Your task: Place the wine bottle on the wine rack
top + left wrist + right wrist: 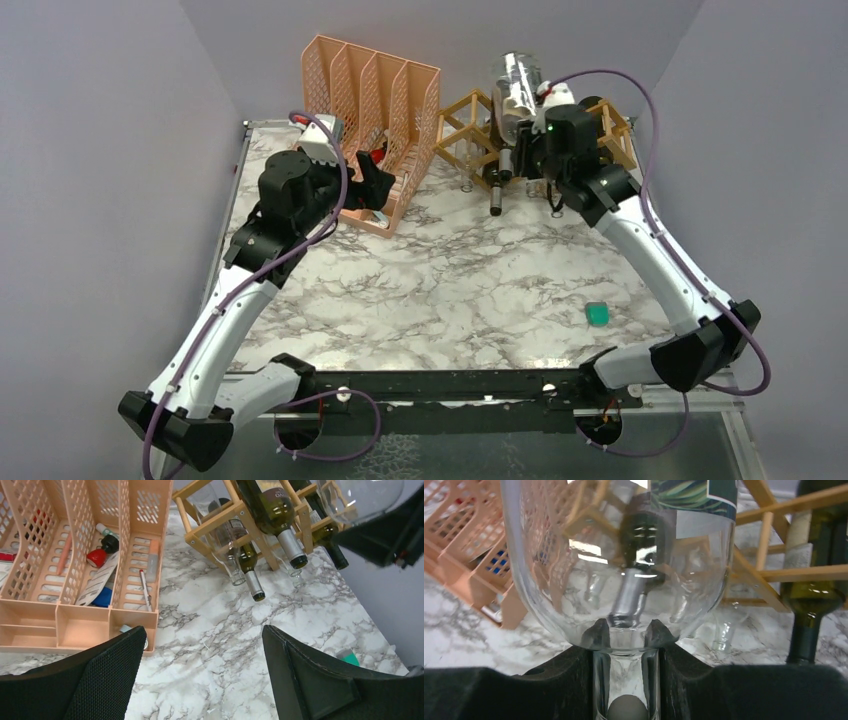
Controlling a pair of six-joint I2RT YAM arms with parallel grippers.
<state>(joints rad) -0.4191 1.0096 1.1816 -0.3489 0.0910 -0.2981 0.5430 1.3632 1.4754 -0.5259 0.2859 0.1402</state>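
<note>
The rack's free upper slot lies below my right gripper, to the right in the top view. I need to bring the gripper down there and release the bottle's neck.
The wine bottle (516, 82) is clear glass with a patterned label. My right gripper (545, 108) is shut on its neck and holds it tilted above the light-wood lattice wine rack (462, 118) at the back. In the right wrist view the neck sits between my fingers (574, 675), the gripper (626, 647) shut on it, and the bottle's body (619, 555) fills the view before the rack (794, 572). My left gripper (378, 180) is open and empty in front of the file organiser; it (200, 665) hangs over bare marble.
A peach mesh file organiser (375, 90) holding pens and small items stands left of the rack. Several bottles lie in the rack, necks forward, among them a dark green one (272, 510). A small green object (597, 316) lies at the front right.
</note>
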